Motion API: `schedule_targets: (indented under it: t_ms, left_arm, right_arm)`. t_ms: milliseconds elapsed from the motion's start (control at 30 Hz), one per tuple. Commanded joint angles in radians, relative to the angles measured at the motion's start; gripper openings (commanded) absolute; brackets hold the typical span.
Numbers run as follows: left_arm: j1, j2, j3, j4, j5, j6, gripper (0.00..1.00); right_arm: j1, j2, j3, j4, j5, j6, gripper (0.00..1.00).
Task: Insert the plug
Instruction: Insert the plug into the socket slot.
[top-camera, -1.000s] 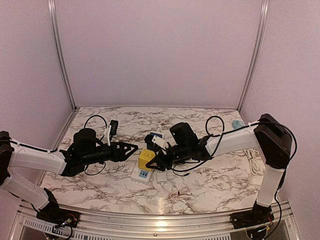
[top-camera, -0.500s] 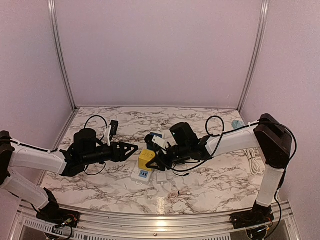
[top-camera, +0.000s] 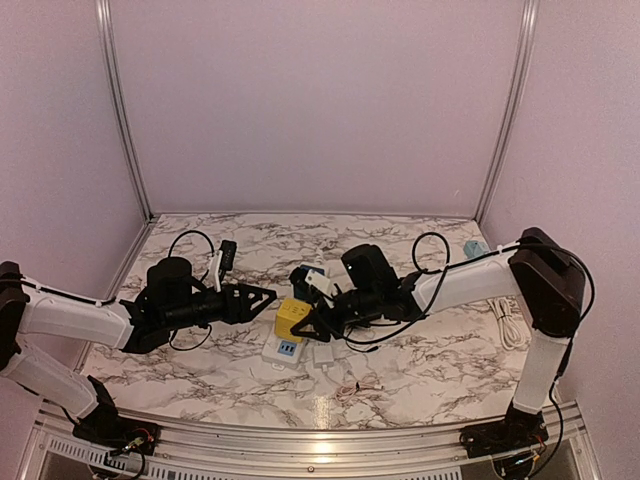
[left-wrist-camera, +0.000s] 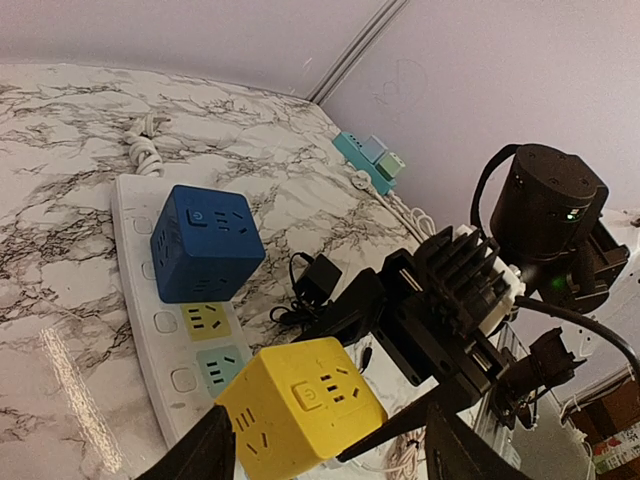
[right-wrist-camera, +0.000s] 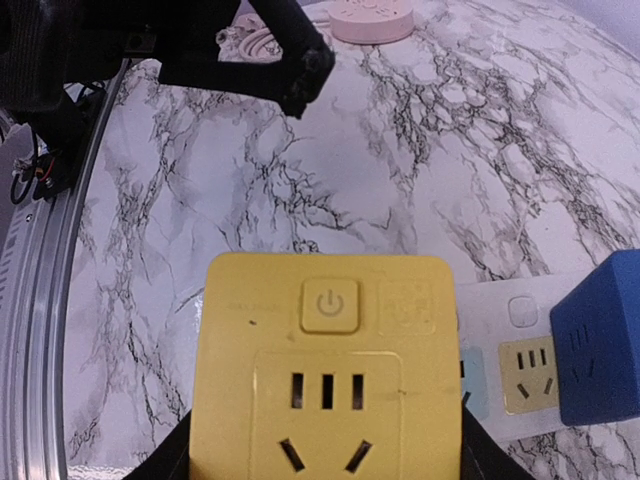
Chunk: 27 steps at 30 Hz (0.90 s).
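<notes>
The right gripper brings the yellow cube down onto the white power strip beside the teal socket next, before releasing, because the cube still sits tilted over it.
The plug is a yellow cube adapter with a power button on top. My right gripper is shut on its two sides. In the top view the yellow cube sits slightly tilted over the near end of the white power strip. Whether its prongs are seated is hidden. A blue cube stands plugged in further along the strip, with free sockets between the two cubes. My left gripper hovers open just left of the yellow cube, not touching it.
A black adapter with a coiled cable lies to the right of the strip. A small black charger rests beside the strip. A teal block and a white cable lie on the right. Loose thin wires lie near the front edge.
</notes>
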<state>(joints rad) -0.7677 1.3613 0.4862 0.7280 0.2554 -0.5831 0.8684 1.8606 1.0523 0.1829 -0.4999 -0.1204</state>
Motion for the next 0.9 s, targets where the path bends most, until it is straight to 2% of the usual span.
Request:
schedule_targets:
  t_ms: [0,867]
  left_arm:
    - [-0.005,0.005,-0.018,0.044,0.014,0.009,0.65]
    - [-0.005,0.015,-0.035,0.067,0.017,0.009,0.65]
  right_arm:
    - [-0.007,-0.032,0.023,0.014,0.005,-0.003,0.00]
    - [-0.008,0.027,0.031,-0.001,0.059,-0.026,0.00]
